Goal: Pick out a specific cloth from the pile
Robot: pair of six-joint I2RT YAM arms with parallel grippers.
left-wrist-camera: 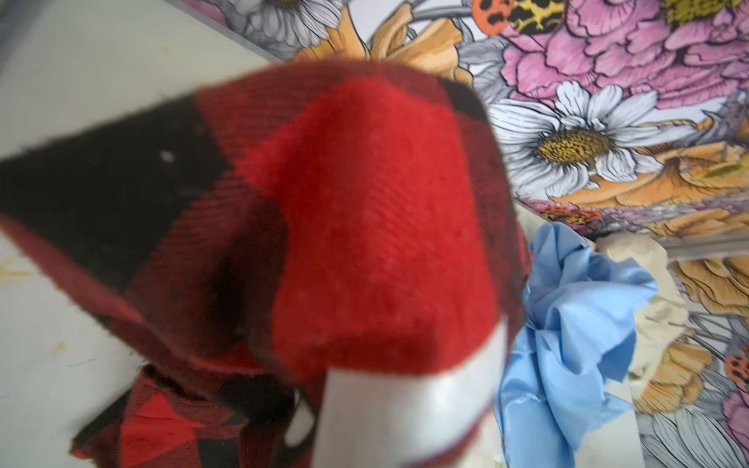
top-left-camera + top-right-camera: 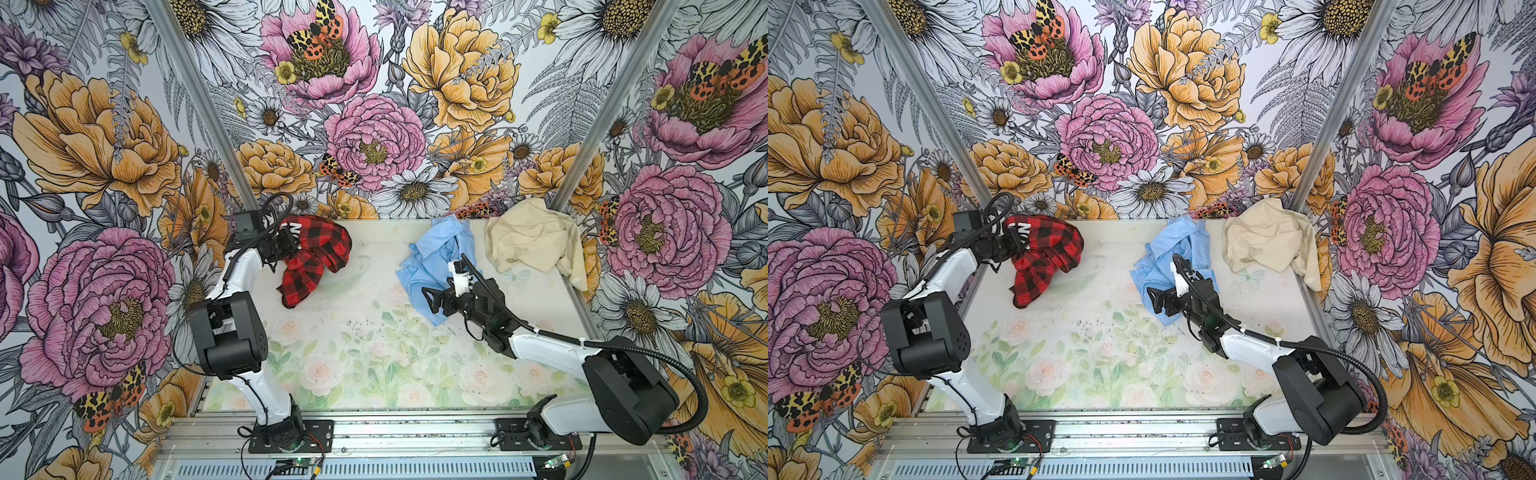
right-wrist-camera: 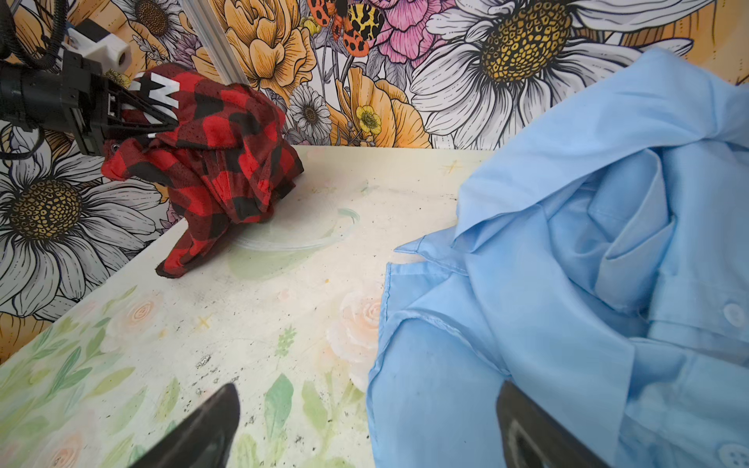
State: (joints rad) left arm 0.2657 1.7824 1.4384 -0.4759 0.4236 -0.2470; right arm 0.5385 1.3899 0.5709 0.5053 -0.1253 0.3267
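Note:
My left gripper tips its fingers down next, lowers the check cloth (image 2: 320, 253) onto the bare table below and releases it, as that spot lies clear of the blue cloth.
The red-and-black check cloth (image 2: 320, 253) (image 2: 1050, 253) (image 3: 219, 162) hangs bunched at the table's far left. My left gripper (image 2: 291, 242) (image 2: 1014, 245) (image 3: 162, 121) is shut on its upper part, beside the white letters (image 3: 162, 91) printed on the cloth. Its lower end trails on the table. In the left wrist view the cloth (image 1: 364, 202) and its white tag (image 1: 405, 413) hide the jaws. What is left of the pile lies spread out: a light blue cloth (image 2: 432, 253) (image 3: 567, 263) at the middle back, a cream-beige cloth (image 2: 532, 241) at the back right. My right gripper (image 2: 432, 300) (image 2: 1154, 300) (image 3: 367, 401) stands open over the blue cloth's near edge, holding nothing.
The pale floral table (image 2: 374, 353) is boxed in by flowered walls with metal corner posts (image 2: 232, 166) (image 2: 582, 166). An aluminium rail (image 2: 415, 432) carrying both arm bases runs along the front edge. The cream-beige cloth leans against the right wall.

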